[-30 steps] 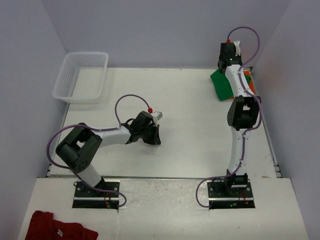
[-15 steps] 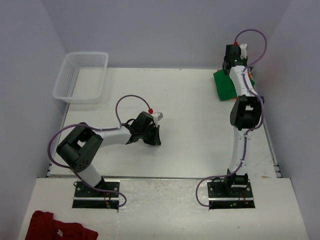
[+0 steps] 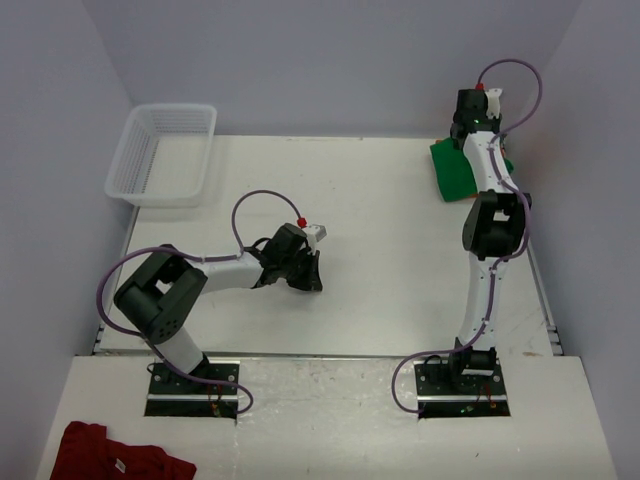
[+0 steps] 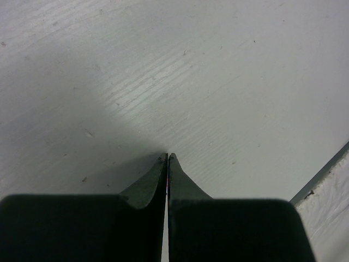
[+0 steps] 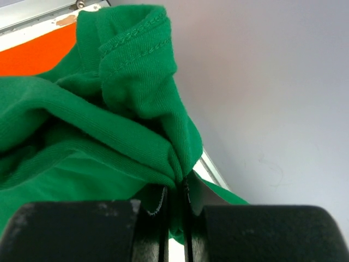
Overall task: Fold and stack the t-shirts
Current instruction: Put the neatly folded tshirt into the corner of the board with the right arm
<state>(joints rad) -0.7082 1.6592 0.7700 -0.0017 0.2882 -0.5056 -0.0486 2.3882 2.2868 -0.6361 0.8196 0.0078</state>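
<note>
The bunched fold of the green t-shirt needs to come down toward the side next with my right gripper, which should release it over the orange t-shirt (image 5: 56,53).
The green t-shirt (image 3: 452,170) lies folded at the table's far right corner, over the orange t-shirt (image 5: 41,54), of which only a strip shows in the right wrist view. My right gripper (image 5: 177,188) is shut on a bunched fold of the green t-shirt (image 5: 136,125), up by the back wall. In the top view the right arm's wrist (image 3: 474,108) covers that grip. My left gripper (image 4: 167,157) is shut with nothing in it, its tips close over the bare table near the middle left (image 3: 308,275).
A white mesh basket (image 3: 163,153) stands at the far left corner. A dark red garment with a white tag (image 3: 115,455) lies on the near ledge at the bottom left. The table's right rail (image 3: 540,290) runs beside the right arm.
My right gripper has moved right, toward the side wall, pulling the green t-shirt's edge with it. The left arm has stayed put.
</note>
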